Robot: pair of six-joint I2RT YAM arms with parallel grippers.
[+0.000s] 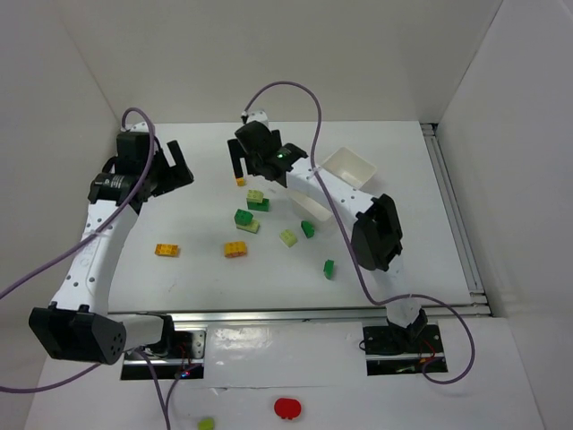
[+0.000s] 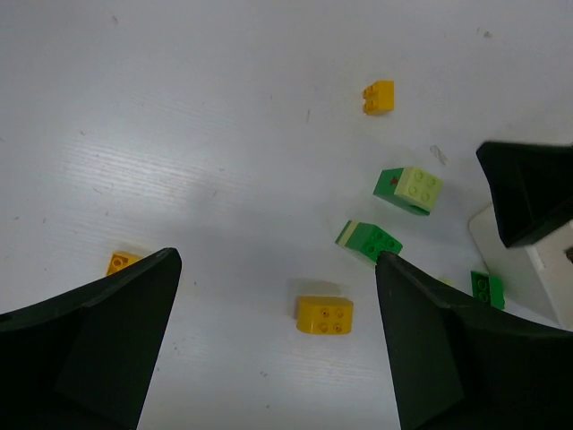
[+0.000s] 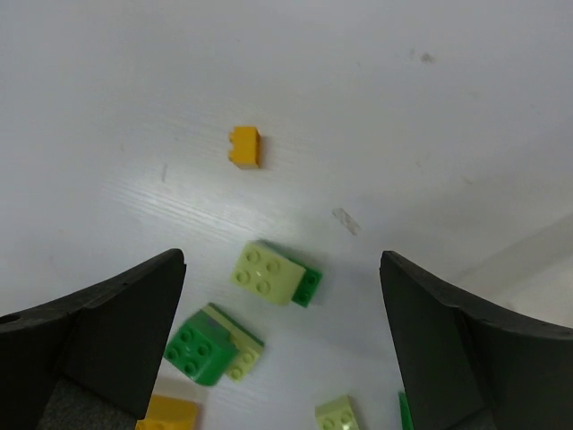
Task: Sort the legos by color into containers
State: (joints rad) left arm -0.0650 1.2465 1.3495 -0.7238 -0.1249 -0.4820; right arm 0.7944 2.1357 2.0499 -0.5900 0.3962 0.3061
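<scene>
The right gripper goes down and slightly to the left in the top view onto the small orange brick [image 1: 240, 182] [image 3: 245, 148] next, since open table around it leaves finger room.
Several legos lie loose in the middle of the table. In the top view there is a small orange brick [image 1: 240, 182], a lime-on-green pair [image 1: 257, 199], a green-and-lime pair [image 1: 245, 219], two orange bricks [image 1: 235, 249] [image 1: 166, 250], a lime brick [image 1: 287, 237] and two green bricks [image 1: 308, 228] [image 1: 329, 268]. The white tray [image 1: 349, 167] stands at the back right, partly under the right arm. My left gripper [image 1: 170, 173] [image 2: 277, 260] is open and empty above an orange brick [image 2: 325, 314]. My right gripper [image 1: 246, 168] [image 3: 282, 258] is open and empty above the lime-on-green pair [image 3: 271, 273], near the small orange brick [image 3: 244, 147].
A flat red round thing [image 1: 286, 408] and a lime brick [image 1: 206, 424] lie off the table in front of the arm bases. White walls enclose the table on the left, back and right. A metal rail [image 1: 452, 215] runs along the right edge.
</scene>
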